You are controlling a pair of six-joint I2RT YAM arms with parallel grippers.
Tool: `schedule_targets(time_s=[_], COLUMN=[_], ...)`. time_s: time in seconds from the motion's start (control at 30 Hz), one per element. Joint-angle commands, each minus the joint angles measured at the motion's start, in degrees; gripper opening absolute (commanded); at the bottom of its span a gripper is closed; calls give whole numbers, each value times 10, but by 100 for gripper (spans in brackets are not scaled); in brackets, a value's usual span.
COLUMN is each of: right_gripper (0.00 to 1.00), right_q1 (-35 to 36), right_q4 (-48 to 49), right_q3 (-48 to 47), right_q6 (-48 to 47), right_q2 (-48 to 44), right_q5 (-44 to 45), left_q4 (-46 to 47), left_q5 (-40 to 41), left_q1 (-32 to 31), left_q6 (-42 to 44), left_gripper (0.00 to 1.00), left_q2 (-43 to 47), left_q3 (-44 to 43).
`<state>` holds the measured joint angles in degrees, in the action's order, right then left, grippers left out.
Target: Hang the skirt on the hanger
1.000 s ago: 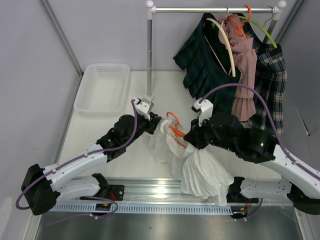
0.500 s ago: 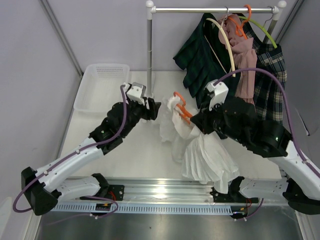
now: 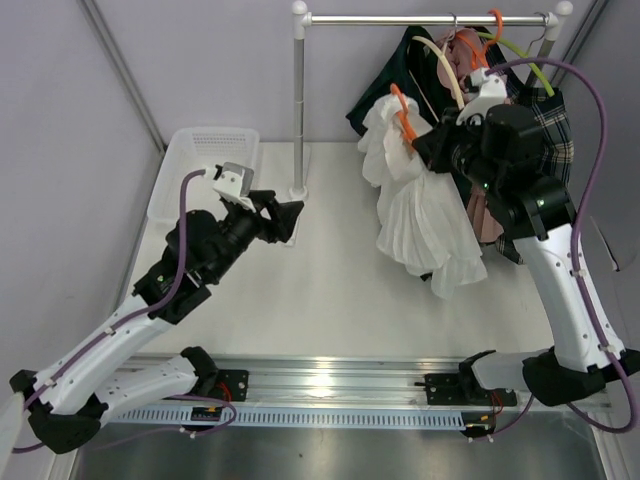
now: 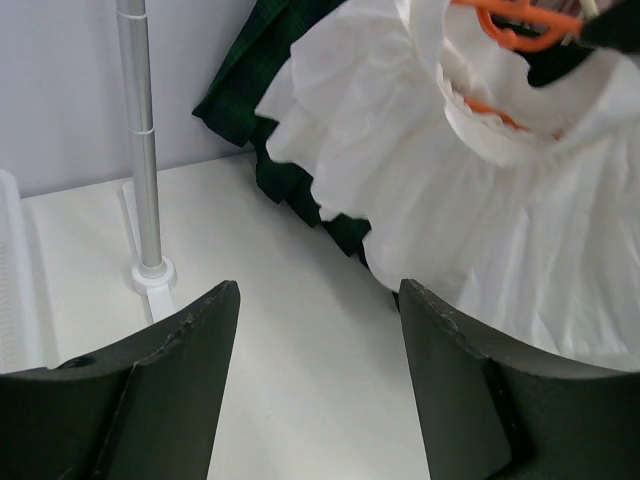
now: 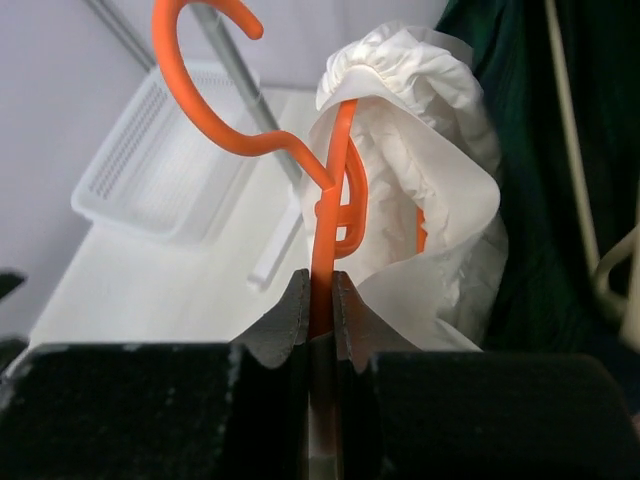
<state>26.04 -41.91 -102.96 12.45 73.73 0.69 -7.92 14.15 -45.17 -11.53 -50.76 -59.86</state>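
Observation:
My right gripper will next lift the orange hanger's hook, free below the bar, outward and over the bar beside the cream hanger.
The white ruffled skirt hangs on an orange hanger, held up in the air below the clothes rail. My right gripper is shut on the hanger's orange stem; its hook stands free above the jaws and the skirt drapes behind. My left gripper is open and empty, high over the table, left of the skirt. In the left wrist view its fingers frame bare table, with the skirt and hanger at upper right.
The rail holds a dark green plaid skirt, a pink garment and a checked skirt on cream, orange and green hangers. The rail's upright post stands at centre back. A white basket sits at back left.
My right gripper has lifted the hanger and skirt up and to the back right, towards the rail. My left gripper has let go of the skirt and drawn back to the left.

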Motion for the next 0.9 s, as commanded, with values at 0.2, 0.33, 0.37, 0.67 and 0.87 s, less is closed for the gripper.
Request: schedule_targets(time_s=[0.2, 0.33, 0.37, 0.67, 0.87], right_gripper=[0, 0, 0, 0, 0], right_q1=[-107, -108, -108, -114, -114], right_q4=[212, 271, 278, 326, 321], right_q3=[-97, -100, -106, -152, -198], right_q6=[105, 142, 148, 191, 221], right_q2=[70, 91, 99, 149, 204], right_q5=[-109, -94, -92, -18, -10], left_q4=[-50, -53, -53, -49, -57], left_q5=[-30, -41, -45, -59, -57], left_q1=[3, 3, 3, 3, 3], left_q6=[-19, -21, -23, -30, -28], left_gripper=[70, 69, 69, 67, 67], left_q2=[55, 59, 59, 65, 66], left_q3=[-5, -4, -4, 8, 3])
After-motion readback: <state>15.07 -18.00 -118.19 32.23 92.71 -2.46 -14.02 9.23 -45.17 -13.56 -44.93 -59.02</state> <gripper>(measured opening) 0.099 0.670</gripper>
